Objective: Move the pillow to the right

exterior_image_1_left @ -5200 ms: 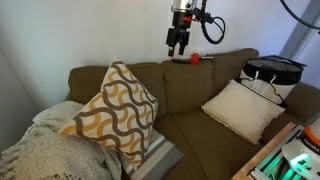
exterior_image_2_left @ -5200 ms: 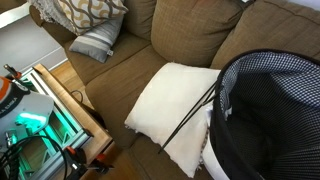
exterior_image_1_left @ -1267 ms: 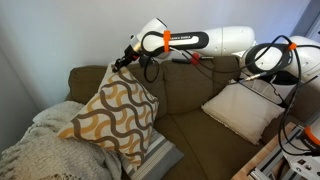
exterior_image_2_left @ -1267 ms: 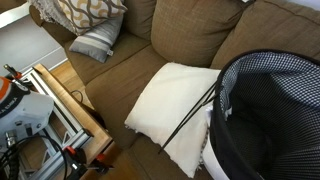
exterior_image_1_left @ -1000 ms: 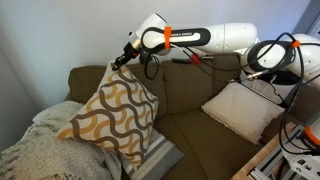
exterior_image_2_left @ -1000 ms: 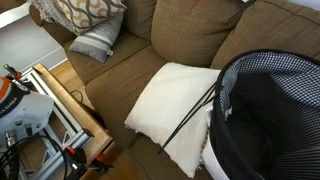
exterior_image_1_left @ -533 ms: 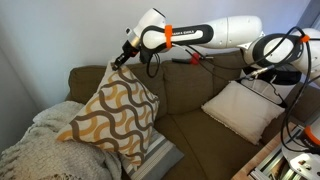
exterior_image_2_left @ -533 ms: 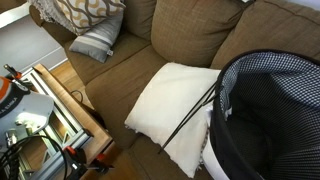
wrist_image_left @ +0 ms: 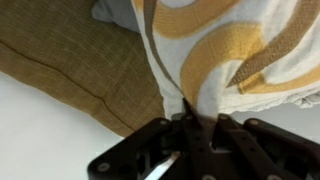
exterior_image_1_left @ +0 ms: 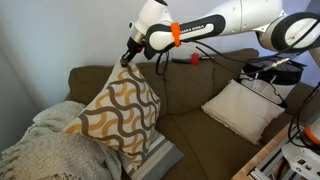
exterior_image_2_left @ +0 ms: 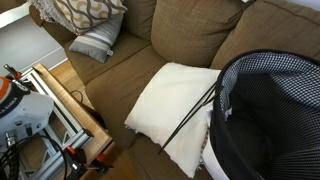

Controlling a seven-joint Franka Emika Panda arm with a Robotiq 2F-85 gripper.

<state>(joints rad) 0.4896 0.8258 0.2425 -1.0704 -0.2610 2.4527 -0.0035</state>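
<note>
The sofa's middle seat [exterior_image_1_left: 195,128] is bare, so next I should move the pillow's corner in my gripper along the sofa's backrest toward the plain cream pillow and release it over that seat.
The pillow [exterior_image_1_left: 115,115], cream with a mustard-and-brown wavy lattice, stands on one corner at the left end of the brown sofa [exterior_image_1_left: 200,90]. My gripper [exterior_image_1_left: 127,60] is shut on its top corner, with the arm reaching in from the upper right. In the wrist view the pinched pillow [wrist_image_left: 225,55] fabric runs down into the gripper [wrist_image_left: 190,122], whose black jaws are closed on the cloth. In an exterior view only a part of the pillow [exterior_image_2_left: 85,12] shows at the top left, and the gripper is out of frame there.
A grey-and-white striped pillow [exterior_image_1_left: 157,155] lies under the patterned one. A plain cream pillow [exterior_image_1_left: 243,108] rests on the right seat. A knitted blanket [exterior_image_1_left: 40,150] covers the left armrest. A black mesh basket [exterior_image_2_left: 270,115] stands at the sofa's right end. A small red object [exterior_image_1_left: 195,58] sits on the backrest.
The arm has risen and swung slightly right with the pillow's top corner in its grip. The pillow's top has followed and stands a little more upright.
</note>
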